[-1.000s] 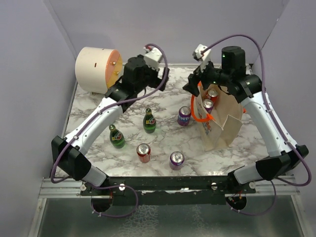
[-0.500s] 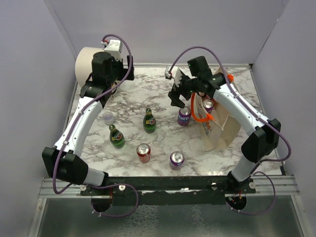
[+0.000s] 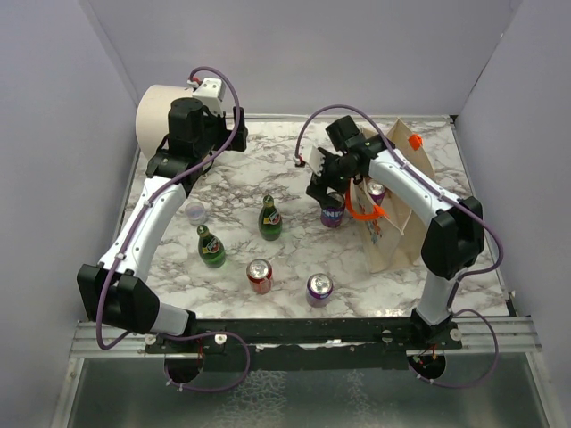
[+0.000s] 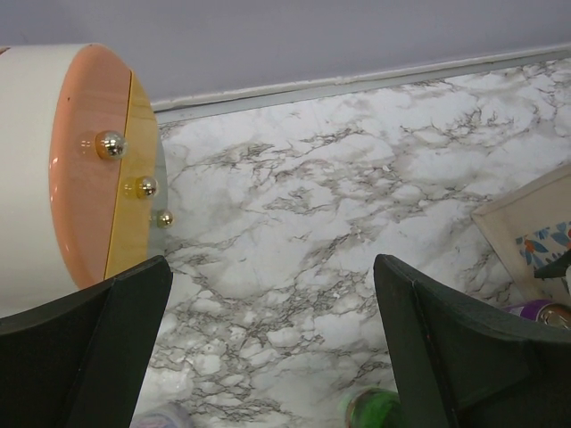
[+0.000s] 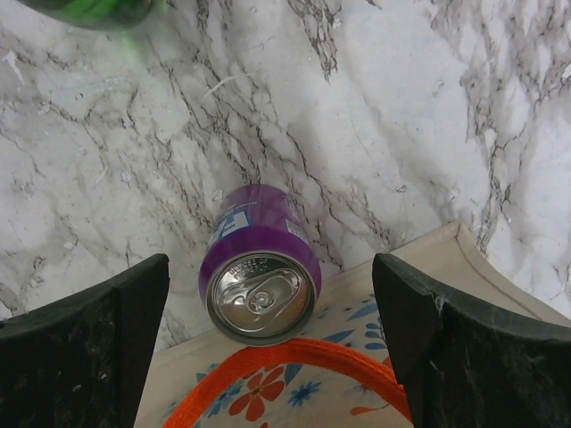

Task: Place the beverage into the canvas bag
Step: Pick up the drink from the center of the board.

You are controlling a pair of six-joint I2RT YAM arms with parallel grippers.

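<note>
My right gripper should next come down around the can's upper end [image 3: 333, 204] [image 5: 260, 290] and close, as the purple beverage can stands below it, lined up between its open fingers.
The canvas bag [image 3: 403, 223] stands open at the right, beige with an orange handle [image 3: 360, 212] and a flower print; a can [image 3: 376, 190] shows inside it. A purple beverage can [image 3: 332, 210] stands upright against the bag's left side. My right gripper [image 3: 323, 183] hovers over this can, open; in the right wrist view the can [image 5: 259, 234] sits between the spread fingers of the gripper [image 5: 271, 260], untouched, with the bag [image 5: 424, 267] just behind. My left gripper [image 3: 178, 159] is open and empty at the back left, and it [image 4: 272, 267] frames bare marble.
A round beige-and-pink box [image 3: 165, 120] lies at the back left, close to the left gripper. Two green bottles [image 3: 270, 218] [image 3: 211, 247], a red can [image 3: 259, 275], another purple can [image 3: 318, 288] and a small clear cup [image 3: 194, 211] stand mid-table.
The right gripper has moved from above the bag's mouth to over the purple can beside it. The left arm swung back-left toward the round box. Both jaws stayed open.
</note>
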